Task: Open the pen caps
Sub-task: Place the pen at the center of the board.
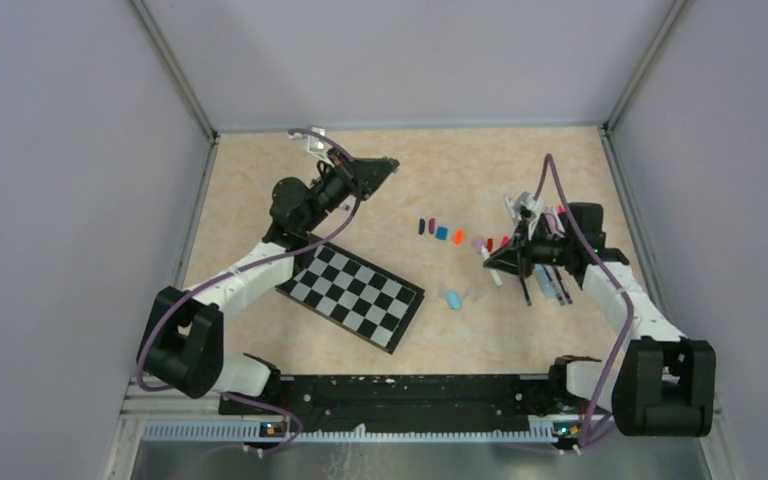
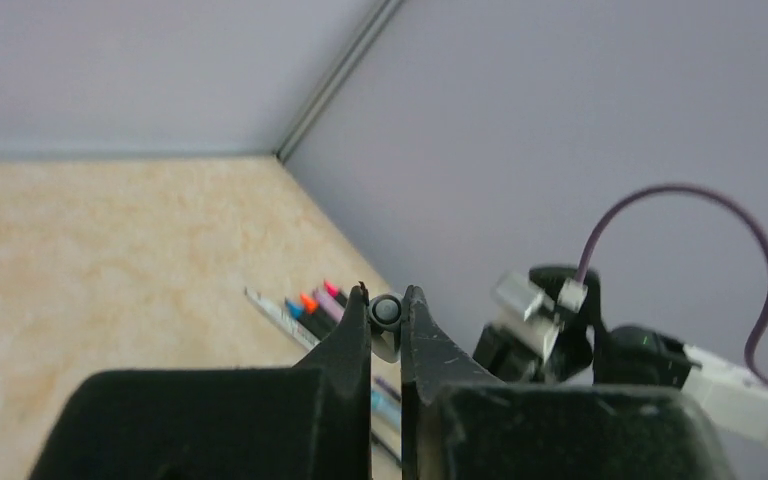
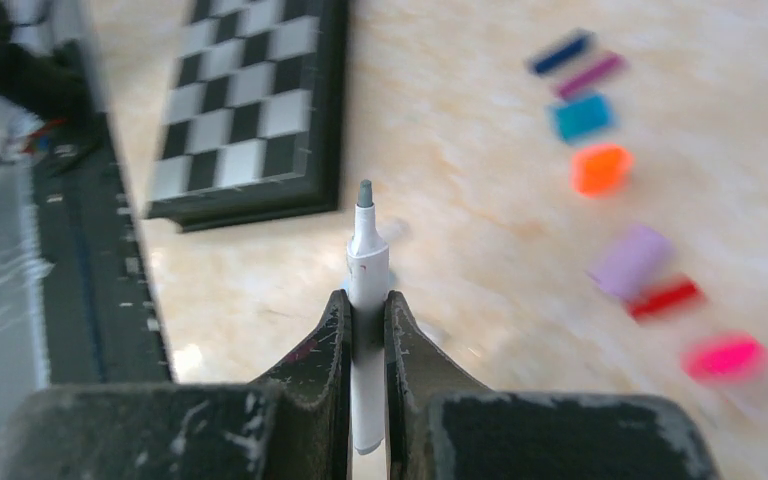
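Note:
The right gripper first shifts to the right in the top view next, past the uncapped pens, to get down beside them, as the white pen's cap is off.
My left gripper [image 1: 385, 165] is raised over the far left of the table and shut on a small grey pen cap [image 2: 387, 312] at its fingertips. My right gripper [image 1: 495, 262] is shut on an uncapped white pen [image 3: 366, 250] with a grey tip pointing away. A row of loose caps lies on the table: dark blue [image 3: 560, 52], purple [image 3: 590, 75], teal [image 3: 582, 116], orange [image 3: 600, 167], lilac [image 3: 628, 260], red [image 3: 665, 298] and pink [image 3: 725, 357]. A light blue cap [image 1: 452, 299] lies apart, nearer the front.
A black-and-white checkerboard [image 1: 352, 292] lies at the near left of centre. Several uncapped pens [image 1: 545, 285] lie side by side under the right arm; they also show in the left wrist view [image 2: 305, 305]. Grey walls enclose the table.

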### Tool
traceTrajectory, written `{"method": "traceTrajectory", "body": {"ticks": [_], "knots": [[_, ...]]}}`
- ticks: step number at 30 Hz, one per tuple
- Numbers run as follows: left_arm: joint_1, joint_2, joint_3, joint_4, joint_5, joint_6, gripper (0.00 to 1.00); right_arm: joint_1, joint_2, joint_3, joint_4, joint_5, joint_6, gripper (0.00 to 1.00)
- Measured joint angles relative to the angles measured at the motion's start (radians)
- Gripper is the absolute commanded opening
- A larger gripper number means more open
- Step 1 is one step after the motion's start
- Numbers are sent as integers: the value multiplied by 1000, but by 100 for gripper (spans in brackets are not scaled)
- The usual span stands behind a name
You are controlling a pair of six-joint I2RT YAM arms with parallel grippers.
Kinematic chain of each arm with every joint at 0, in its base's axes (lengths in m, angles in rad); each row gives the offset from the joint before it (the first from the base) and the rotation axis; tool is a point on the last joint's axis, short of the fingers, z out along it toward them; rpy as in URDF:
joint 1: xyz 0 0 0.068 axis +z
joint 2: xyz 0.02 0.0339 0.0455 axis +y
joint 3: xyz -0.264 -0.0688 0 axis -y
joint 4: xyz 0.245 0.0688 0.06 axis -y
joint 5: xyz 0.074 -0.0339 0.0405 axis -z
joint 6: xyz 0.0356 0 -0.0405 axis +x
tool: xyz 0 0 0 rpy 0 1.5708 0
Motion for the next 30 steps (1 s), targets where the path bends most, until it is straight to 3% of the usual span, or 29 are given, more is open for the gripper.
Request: {"method": "traceTrajectory", "body": {"ticks": [7, 17, 23, 30], "knots": [[-37, -39, -205, -92, 116, -14, 0, -291, -39, 34, -154, 198, -133, 0], [-327, -6, -259, -236, 126, 114, 0, -562, 93, 145, -299, 449, -250, 0], [-384, 84, -254, -275, 125, 152, 0, -581, 174, 145, -333, 570, -323, 6], [-393, 87, -245, -303, 121, 196, 0, -584, 265, 165, -340, 589, -343, 9]]}}
